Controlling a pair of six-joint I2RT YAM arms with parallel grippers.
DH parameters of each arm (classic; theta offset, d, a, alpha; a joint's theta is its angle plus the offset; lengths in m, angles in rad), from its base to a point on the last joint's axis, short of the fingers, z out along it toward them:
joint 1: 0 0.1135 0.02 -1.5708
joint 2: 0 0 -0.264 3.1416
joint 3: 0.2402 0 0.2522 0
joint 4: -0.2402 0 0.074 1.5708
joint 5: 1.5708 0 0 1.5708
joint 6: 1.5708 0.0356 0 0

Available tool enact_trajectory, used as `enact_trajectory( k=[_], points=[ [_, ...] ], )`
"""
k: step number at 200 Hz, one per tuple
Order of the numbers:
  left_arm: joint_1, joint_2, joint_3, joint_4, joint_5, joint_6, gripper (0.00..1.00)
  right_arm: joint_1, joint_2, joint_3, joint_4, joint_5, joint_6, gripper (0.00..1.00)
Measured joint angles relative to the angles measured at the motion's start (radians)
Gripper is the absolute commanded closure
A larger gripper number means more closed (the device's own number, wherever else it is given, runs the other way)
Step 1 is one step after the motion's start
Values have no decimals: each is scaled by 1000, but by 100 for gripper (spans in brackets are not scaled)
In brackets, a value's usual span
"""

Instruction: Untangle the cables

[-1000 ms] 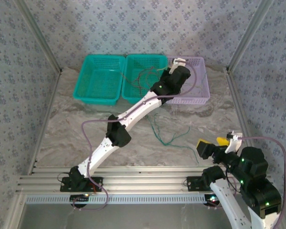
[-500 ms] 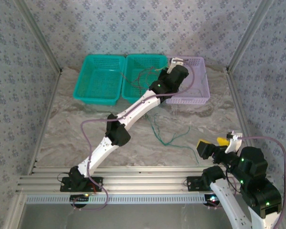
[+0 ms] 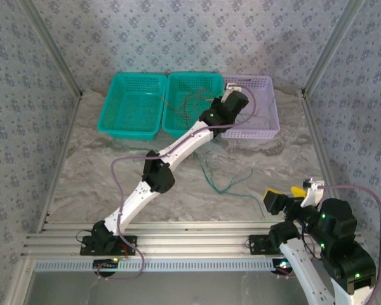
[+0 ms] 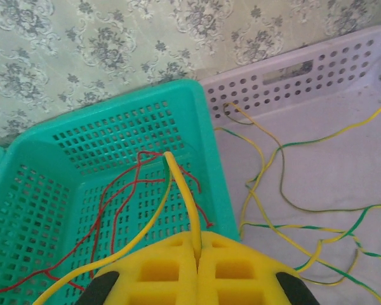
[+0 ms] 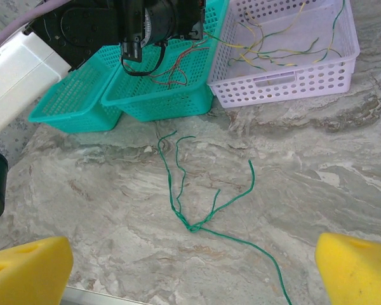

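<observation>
The robot's left gripper will move sideways over the lilac basket (image 4: 305, 70) next, and then it will let go of the cable.
My left gripper (image 4: 197, 244) is shut on a yellow cable (image 4: 185, 194) that rises from the jaws, bends and runs back down to the left. It hovers over the edge between the middle teal basket (image 4: 133, 101) and the lilac basket (image 4: 305, 70). Thin red cables (image 4: 124, 190) lie in the teal basket. Yellow-and-green cables (image 4: 267, 159) lie loose in the lilac one. In the top view the left gripper (image 3: 232, 92) is at the far end of the stretched arm. Green cables (image 5: 193, 222) lie knotted on the table. My right gripper (image 5: 190, 270) stands open above the near table, empty.
A second teal basket (image 3: 134, 130) stands at the far left of the row, against the back wall. The knotted green cables (image 3: 222, 178) lie between the left arm and the right gripper (image 3: 284, 190). Metal frame posts flank the table.
The left gripper has shifted slightly left with the yellow cable, from over the lilac basket toward the teal basket's edge. The right arm has barely moved.
</observation>
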Motion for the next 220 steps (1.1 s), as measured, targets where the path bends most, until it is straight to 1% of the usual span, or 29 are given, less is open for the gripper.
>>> enact_trajectory(
  k=[40, 70, 112, 156, 171, 220],
  points=[
    [-4, 8, 0, 16, 52, -9, 99, -5, -27, 0, 0, 0, 0, 0],
    [-8, 35, 0, 42, 90, -11, 95, -7, -29, 0, 0, -3, 0, 0],
    [-8, 70, 0, 50, 134, -23, 87, -10, -42, 0, 0, -5, 0, 0],
    [-9, 71, 0, 57, 169, -45, 79, -11, -42, -2, 0, -9, 0, 0],
    [-9, 71, 0, 58, 185, -52, 78, -11, -42, -2, 0, -12, 0, 0],
    [-9, 77, 0, 68, 238, -80, 65, -13, -47, -2, 0, -13, 0, 0]
  ],
)
